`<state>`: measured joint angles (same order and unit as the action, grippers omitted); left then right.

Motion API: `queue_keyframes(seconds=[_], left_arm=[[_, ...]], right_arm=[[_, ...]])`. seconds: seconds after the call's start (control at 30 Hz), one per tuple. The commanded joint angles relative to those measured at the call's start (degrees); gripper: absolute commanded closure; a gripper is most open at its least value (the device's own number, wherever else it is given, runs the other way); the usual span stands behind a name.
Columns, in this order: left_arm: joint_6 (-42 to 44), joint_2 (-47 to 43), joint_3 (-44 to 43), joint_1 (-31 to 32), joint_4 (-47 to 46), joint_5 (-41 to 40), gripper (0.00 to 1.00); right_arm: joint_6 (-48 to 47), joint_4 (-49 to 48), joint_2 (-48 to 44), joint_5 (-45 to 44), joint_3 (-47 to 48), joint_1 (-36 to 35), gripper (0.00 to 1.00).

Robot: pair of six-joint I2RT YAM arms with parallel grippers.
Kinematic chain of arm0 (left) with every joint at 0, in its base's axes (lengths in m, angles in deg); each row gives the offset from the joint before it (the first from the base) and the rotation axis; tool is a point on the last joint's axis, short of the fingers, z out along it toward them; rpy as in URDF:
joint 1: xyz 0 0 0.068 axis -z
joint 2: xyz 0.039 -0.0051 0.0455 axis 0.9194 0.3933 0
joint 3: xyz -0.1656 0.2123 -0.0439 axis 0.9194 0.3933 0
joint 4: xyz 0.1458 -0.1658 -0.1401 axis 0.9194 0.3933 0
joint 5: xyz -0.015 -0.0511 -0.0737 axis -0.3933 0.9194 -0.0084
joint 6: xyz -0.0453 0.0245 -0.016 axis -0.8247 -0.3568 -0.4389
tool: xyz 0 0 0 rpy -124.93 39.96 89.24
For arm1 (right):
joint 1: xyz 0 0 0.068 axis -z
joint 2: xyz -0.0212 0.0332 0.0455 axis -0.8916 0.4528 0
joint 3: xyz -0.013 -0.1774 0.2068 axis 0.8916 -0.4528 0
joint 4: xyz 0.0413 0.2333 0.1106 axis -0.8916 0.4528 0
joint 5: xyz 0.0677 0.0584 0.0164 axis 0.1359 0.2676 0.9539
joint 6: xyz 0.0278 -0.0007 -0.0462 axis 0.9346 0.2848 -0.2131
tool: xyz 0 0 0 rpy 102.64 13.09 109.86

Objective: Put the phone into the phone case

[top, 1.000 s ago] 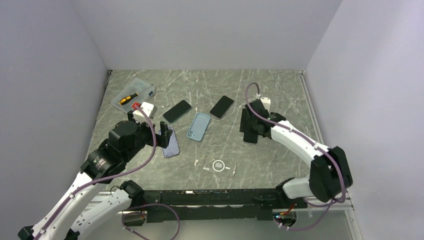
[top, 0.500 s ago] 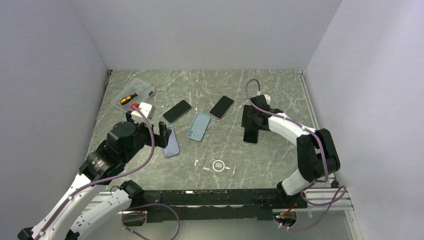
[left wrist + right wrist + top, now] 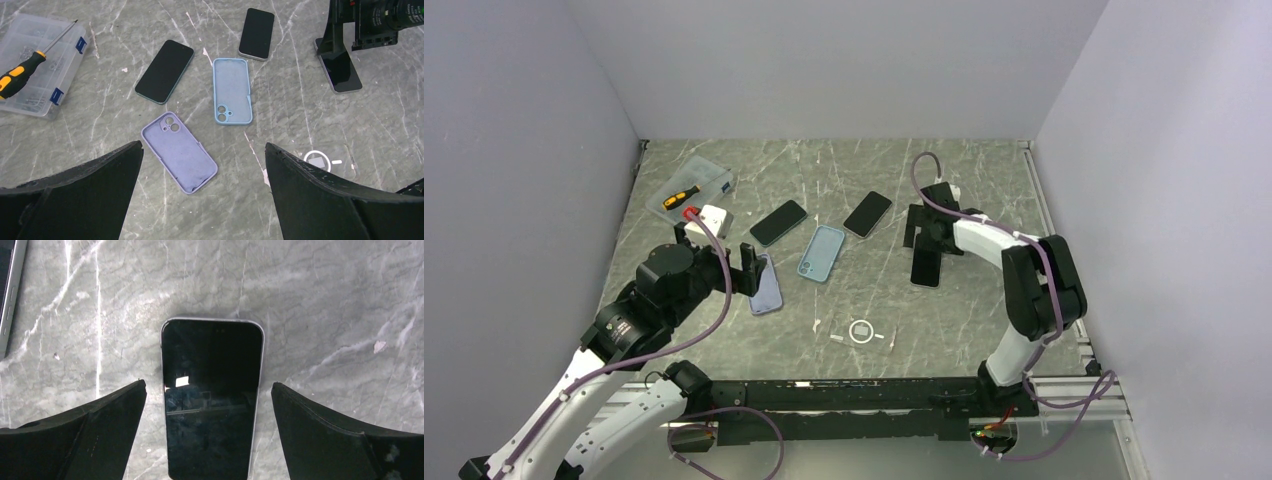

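The right gripper moves down around the dark phone's far end (image 3: 928, 246) (image 3: 211, 377) next, then closes on the phone's long edges.
A dark phone (image 3: 926, 268) lies screen up on the marble table, right of centre. My right gripper (image 3: 923, 228) hovers open over its far end, with the phone (image 3: 211, 395) lying between the spread fingers, untouched. Two more phones (image 3: 778, 222) (image 3: 868, 213) lie further left. A light blue phone case (image 3: 822, 252) and a purple phone case (image 3: 765, 287) lie open side up. My left gripper (image 3: 750, 265) hangs open above the purple case (image 3: 179, 152), empty. In the left wrist view the blue case (image 3: 231, 90) lies beyond it.
A clear plastic box (image 3: 692, 185) with an orange-handled screwdriver (image 3: 680, 197) sits at the far left. A clear case with a white ring (image 3: 862, 332) lies near the front. Grey walls enclose three sides.
My right gripper has drawn back toward the far side, uncovering more of the phone, and its elbow has swung inward. The left arm has hardly moved.
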<state>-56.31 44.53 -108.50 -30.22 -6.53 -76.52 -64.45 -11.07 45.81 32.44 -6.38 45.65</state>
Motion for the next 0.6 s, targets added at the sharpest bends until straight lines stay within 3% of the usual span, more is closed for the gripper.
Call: queue_keyframes(seconds=[0.0,0.57], left_arm=[[0.71,-0.45,-0.35,-0.23,0.11,-0.55,0.01],[0.69,-0.32,-0.37,-0.23,0.2,-0.53,0.01]], right_arm=[[0.56,-1.46,1.87,-0.85,3.43,0.2,0.01],[1.77,-2.08,4.89,-1.38,2.81,0.2,0.08]])
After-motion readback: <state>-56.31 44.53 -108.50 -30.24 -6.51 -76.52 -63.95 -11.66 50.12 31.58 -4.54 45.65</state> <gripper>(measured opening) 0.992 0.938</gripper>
